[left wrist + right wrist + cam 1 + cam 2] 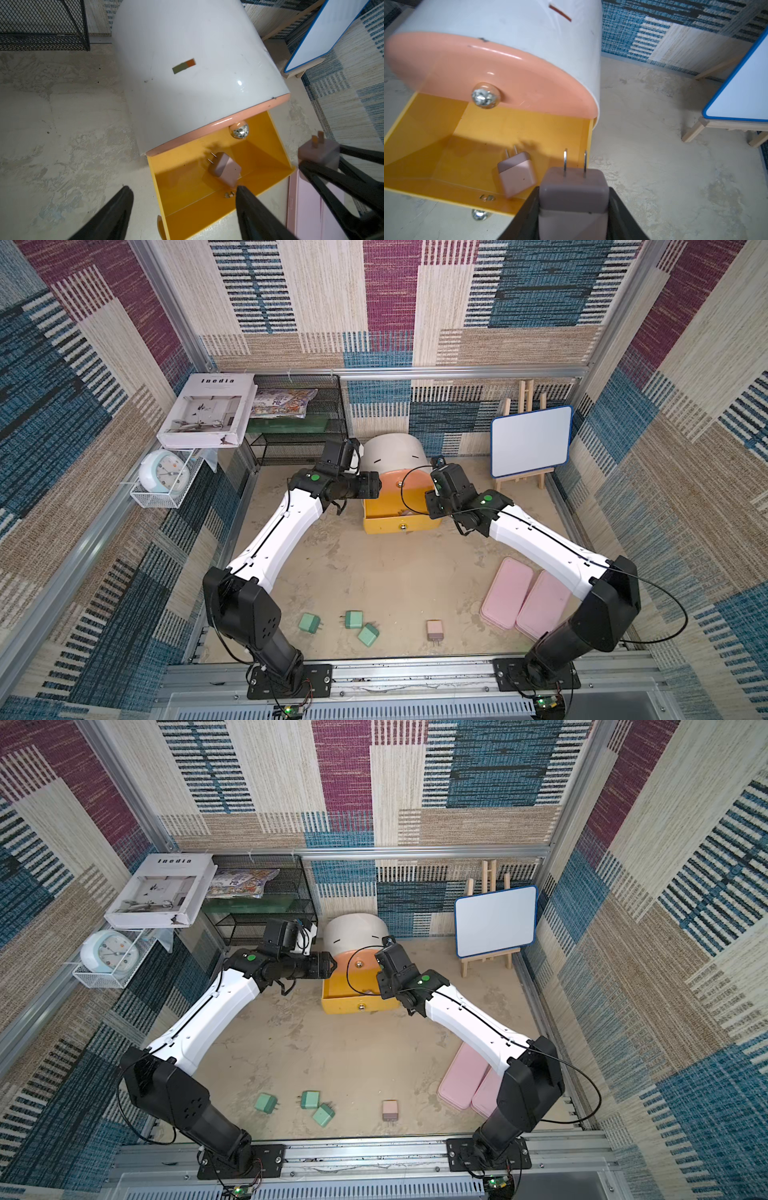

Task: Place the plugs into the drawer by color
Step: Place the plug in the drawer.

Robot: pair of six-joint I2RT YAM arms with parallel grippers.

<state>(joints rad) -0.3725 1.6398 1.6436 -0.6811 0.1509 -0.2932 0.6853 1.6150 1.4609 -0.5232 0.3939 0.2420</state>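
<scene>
The matching plug shifts toward the first pink plug next, lowers and leaves my right gripper. The yellow drawer's bare bottom beside that first plug lies below the gripper.
The white barrel-shaped drawer cabinet stands at the back, with its peach top drawer shut and its yellow drawer pulled out. One pale pink plug lies inside the yellow drawer. My right gripper is shut on a second pink plug, prongs forward, just above the drawer's right front corner. My left gripper is open and holds nothing; it hangs over the drawer's left wall. Near the front edge lie three mint green plugs and another pink plug.
Two flat pink boxes lie under the right arm. A whiteboard on an easel stands at the back right. A black mesh rack, a book and a clock are at the back left.
</scene>
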